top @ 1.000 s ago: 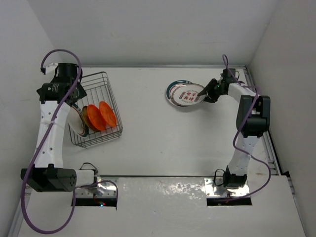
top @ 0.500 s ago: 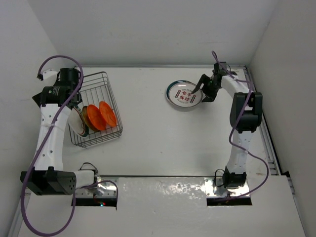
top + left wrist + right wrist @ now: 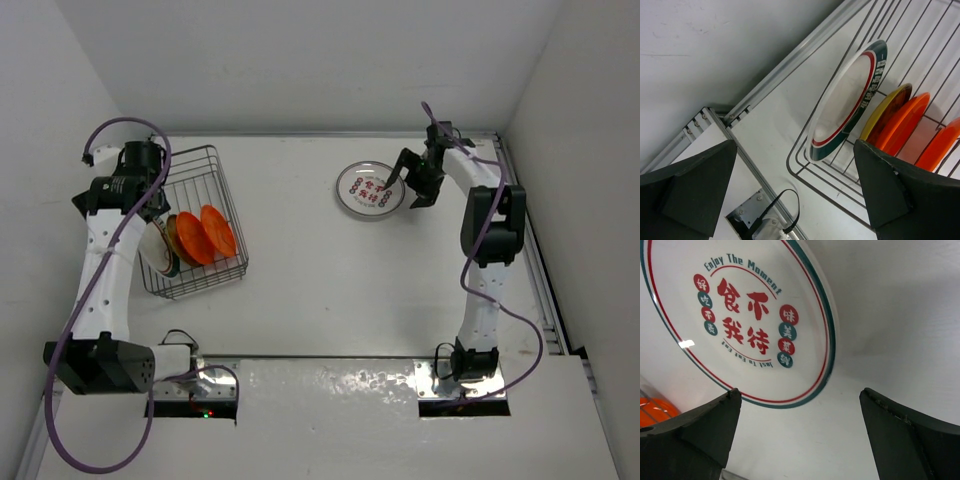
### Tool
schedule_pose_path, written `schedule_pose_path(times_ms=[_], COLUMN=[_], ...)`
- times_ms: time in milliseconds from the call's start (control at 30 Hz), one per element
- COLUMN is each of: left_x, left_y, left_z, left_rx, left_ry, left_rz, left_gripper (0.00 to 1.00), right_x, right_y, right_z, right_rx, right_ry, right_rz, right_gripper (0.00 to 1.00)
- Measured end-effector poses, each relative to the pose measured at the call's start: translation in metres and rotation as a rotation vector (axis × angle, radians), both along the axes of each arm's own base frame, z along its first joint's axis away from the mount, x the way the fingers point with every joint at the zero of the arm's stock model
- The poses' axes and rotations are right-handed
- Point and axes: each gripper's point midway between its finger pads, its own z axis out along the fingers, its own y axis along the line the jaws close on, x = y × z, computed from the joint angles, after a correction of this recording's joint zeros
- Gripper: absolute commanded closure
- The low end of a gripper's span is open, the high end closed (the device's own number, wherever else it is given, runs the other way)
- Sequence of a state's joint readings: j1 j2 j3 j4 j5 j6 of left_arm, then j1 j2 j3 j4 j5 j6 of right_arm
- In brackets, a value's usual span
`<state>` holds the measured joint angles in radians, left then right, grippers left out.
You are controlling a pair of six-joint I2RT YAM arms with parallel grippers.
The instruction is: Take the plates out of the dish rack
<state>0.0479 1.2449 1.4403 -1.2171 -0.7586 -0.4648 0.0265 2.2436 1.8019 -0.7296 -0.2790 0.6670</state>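
Observation:
The left gripper comes down to the upright teal-rimmed plate (image 3: 152, 246) (image 3: 825, 103) next, one finger on each side of the plate's rim.
The grey wire dish rack (image 3: 205, 165) stands at the left. In it, on edge, are a white plate with a teal rim (image 3: 158, 250), a yellow plate (image 3: 174, 240) and two orange plates (image 3: 195, 238). My left gripper (image 3: 152, 205) is open and empty above the rack's left side. In the left wrist view its jaws (image 3: 795, 195) stand wide around the teal-rimmed plate (image 3: 850, 100), above it and not touching. Another teal-rimmed plate (image 3: 370, 190) with red lettering lies flat on the table. My right gripper (image 3: 408, 180) is open and empty just right of it, as the right wrist view (image 3: 800, 435) shows.
The back wall and the side walls close in the table. A metal rail (image 3: 535, 260) runs along the right edge. In the left wrist view a rail (image 3: 790, 55) and a cable (image 3: 785, 210) lie beside the rack (image 3: 830, 175).
The right gripper has opened, let go of the lettered plate and drawn back to its right rim; the plate now lies flat. The left wrist has shifted slightly over the rack.

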Motion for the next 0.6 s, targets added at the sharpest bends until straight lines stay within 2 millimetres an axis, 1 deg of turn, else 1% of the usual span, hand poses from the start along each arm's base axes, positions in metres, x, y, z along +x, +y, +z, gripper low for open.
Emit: schedule_pose_path(times_ms=[100, 167, 233, 300, 400, 433, 500, 533, 567, 600], left_x=[0.005, 0.012, 0.018, 0.024, 0.028, 0.028, 0.024, 0.021, 0.017, 0.014], left_y=[0.001, 0.002, 0.003, 0.004, 0.006, 0.008, 0.011, 0.013, 0.015, 0.017], left_z=[-0.009, -0.016, -0.025, -0.037, -0.054, -0.062, -0.076, -0.082, -0.089, -0.094], left_rx=[-0.004, -0.007, -0.012, -0.017, -0.028, -0.034, -0.053, -0.062, -0.072, -0.077], left_ry=[0.032, 0.055, 0.085, 0.125, 0.172, 0.185, 0.211, 0.225, 0.239, 0.254], left_rz=[-0.007, -0.006, -0.003, 0.001, 0.008, 0.012, 0.022, 0.029, 0.038, 0.041], left_gripper=[0.01, 0.13, 0.18, 0.18, 0.18, 0.18, 0.24, 0.40, 0.44, 0.50], right_x=[-0.004, -0.010, -0.017, -0.031, -0.061, -0.070, -0.090, -0.099, -0.110, -0.119], right_y=[0.000, 0.006, 0.017, 0.033, 0.053, 0.059, 0.068, 0.071, 0.073, 0.074], right_z=[0.016, 0.039, 0.069, 0.101, 0.134, 0.138, 0.141, 0.139, 0.134, 0.129], right_rx=[-0.054, -0.081, -0.087, -0.081, -0.070, -0.066, -0.054, -0.046, -0.040, -0.036], right_ry=[-0.030, -0.075, -0.140, -0.217, -0.295, -0.309, -0.320, -0.319, -0.311, -0.298], right_rz=[0.027, 0.058, 0.095, 0.139, 0.211, 0.231, 0.270, 0.284, 0.297, 0.305], right_gripper=[0.01, 0.01, 0.01, 0.01, 0.01, 0.01, 0.01, 0.01, 0.01, 0.01])
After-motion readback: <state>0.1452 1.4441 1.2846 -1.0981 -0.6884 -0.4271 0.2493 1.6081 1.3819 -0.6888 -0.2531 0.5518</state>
